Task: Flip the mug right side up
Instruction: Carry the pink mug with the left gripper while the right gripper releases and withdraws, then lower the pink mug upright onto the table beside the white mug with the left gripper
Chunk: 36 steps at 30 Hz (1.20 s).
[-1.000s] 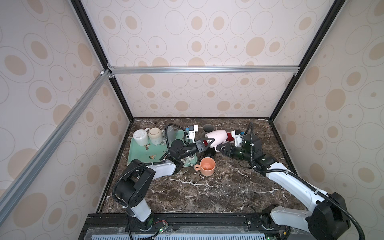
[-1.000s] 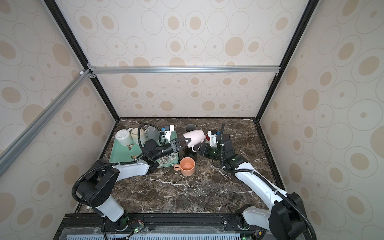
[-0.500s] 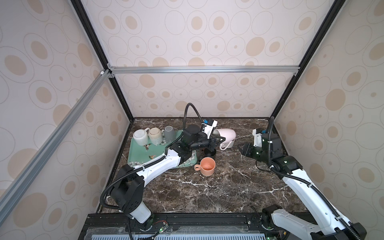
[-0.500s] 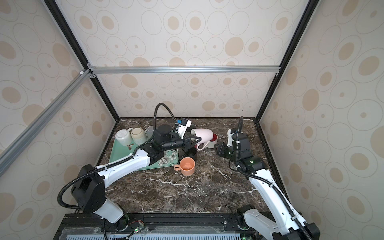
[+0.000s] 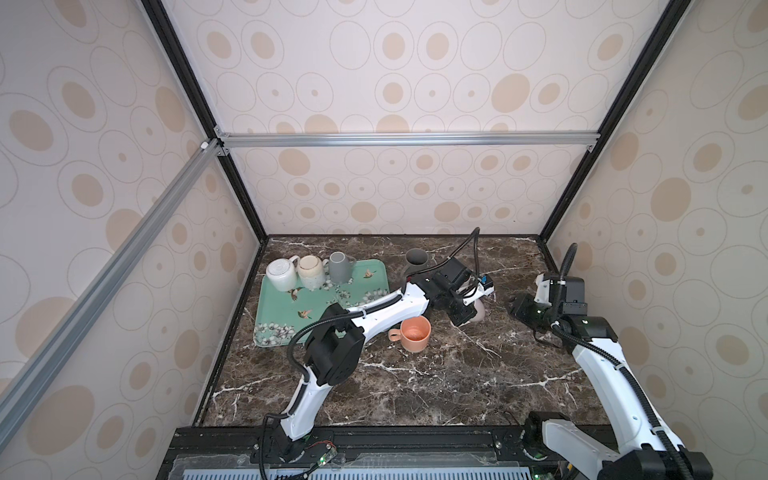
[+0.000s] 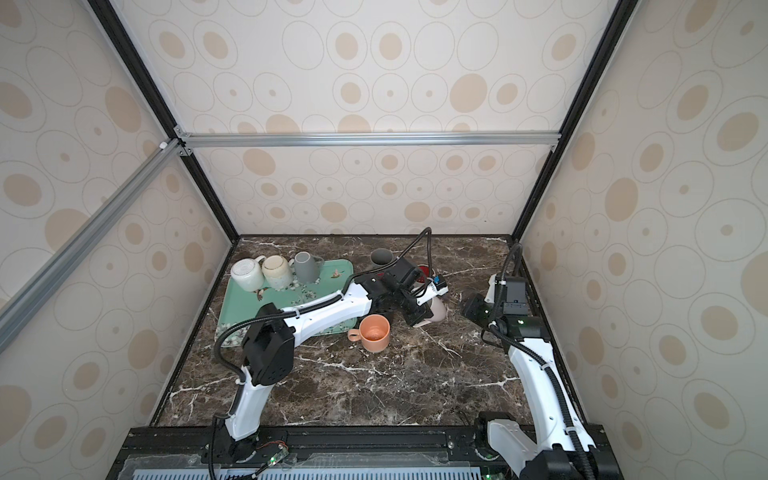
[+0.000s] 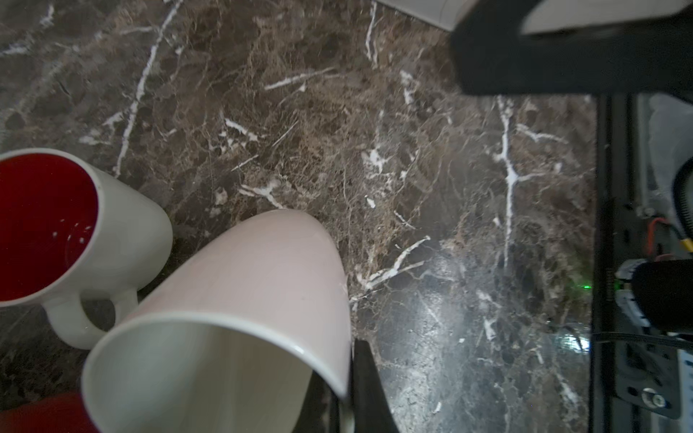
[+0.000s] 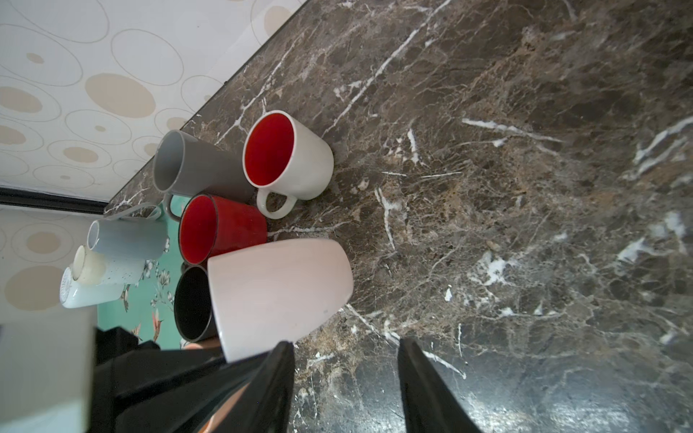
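Note:
The pink mug (image 7: 262, 270) hangs tilted. My left gripper should turn it upright next, lower its base onto the marble (image 7: 202, 238) beside the red-lined white mug and release the pink mug's rim.
The pale pink mug (image 5: 478, 312) (image 6: 437, 311) hangs mouth up and slightly tilted, its base close to the marble just right of the orange mug (image 5: 413, 332). I cannot tell whether the base touches the table. My left gripper (image 5: 462, 314) (image 7: 343, 375) is shut on the mug's (image 7: 262, 270) rim, one finger inside and one outside the wall. My right gripper (image 5: 517, 309) (image 8: 345, 343) stands open and empty to the right of the mug (image 8: 277, 288), apart from it.
Behind the pink mug stand a white mug with a red inside (image 8: 288, 157), a red mug (image 8: 221, 228), a grey mug (image 8: 187, 165) and a black mug (image 8: 193, 300). The green tray (image 5: 282, 320) at the left carries three mugs.
The left gripper has turned the pink mug from lying sideways to mouth up and lowered it toward the table. The right gripper has drawn back to the right, away from the mug.

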Tool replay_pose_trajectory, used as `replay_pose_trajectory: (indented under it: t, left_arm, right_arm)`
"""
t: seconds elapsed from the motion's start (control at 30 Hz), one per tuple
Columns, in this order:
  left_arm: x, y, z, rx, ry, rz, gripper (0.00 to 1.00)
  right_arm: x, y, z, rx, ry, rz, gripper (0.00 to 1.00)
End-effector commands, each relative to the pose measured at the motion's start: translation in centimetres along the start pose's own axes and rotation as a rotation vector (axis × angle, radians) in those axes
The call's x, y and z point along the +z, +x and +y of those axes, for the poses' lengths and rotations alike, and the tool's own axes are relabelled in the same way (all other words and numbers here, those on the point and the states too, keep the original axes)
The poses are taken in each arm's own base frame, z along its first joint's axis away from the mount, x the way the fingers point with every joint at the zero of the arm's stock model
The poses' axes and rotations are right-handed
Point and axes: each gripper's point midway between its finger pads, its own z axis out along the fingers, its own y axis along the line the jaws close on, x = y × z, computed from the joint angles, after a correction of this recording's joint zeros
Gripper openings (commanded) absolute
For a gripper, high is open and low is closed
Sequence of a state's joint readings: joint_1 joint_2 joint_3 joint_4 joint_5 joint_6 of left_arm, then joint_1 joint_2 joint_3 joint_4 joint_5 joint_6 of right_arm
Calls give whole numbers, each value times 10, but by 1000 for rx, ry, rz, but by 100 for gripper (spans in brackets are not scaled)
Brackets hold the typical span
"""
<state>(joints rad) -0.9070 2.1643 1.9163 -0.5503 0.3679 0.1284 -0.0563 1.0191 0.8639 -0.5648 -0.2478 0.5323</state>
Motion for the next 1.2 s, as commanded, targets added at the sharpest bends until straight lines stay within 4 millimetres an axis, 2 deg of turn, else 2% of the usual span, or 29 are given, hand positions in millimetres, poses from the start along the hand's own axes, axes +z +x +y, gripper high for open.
replay_pose_trajectory:
  t: [0.0,0.2,0.57,0.7,0.93,1.17]
  left_arm:
    - [-14,-22,13,158,-98,45,0]
    - [9,-16,32,213,-175,181,0]
    - [11,3,43,273,-226,266,0]
    - [14,13,46,280,-236,307,3]
    - [12,13,50,284,-261,314,9]
    - [16,22,49,274,-248,340,13]
  right_arm:
    - [1,7,-3,-4,-16,21,48]
    - [9,7,-2,-3,-30,33,49]
    - [18,8,2,9,-61,52,49]
    - [16,7,4,6,-70,49,49]
    - [15,8,6,10,-81,55,49]
    - [13,9,7,15,-89,53,49]
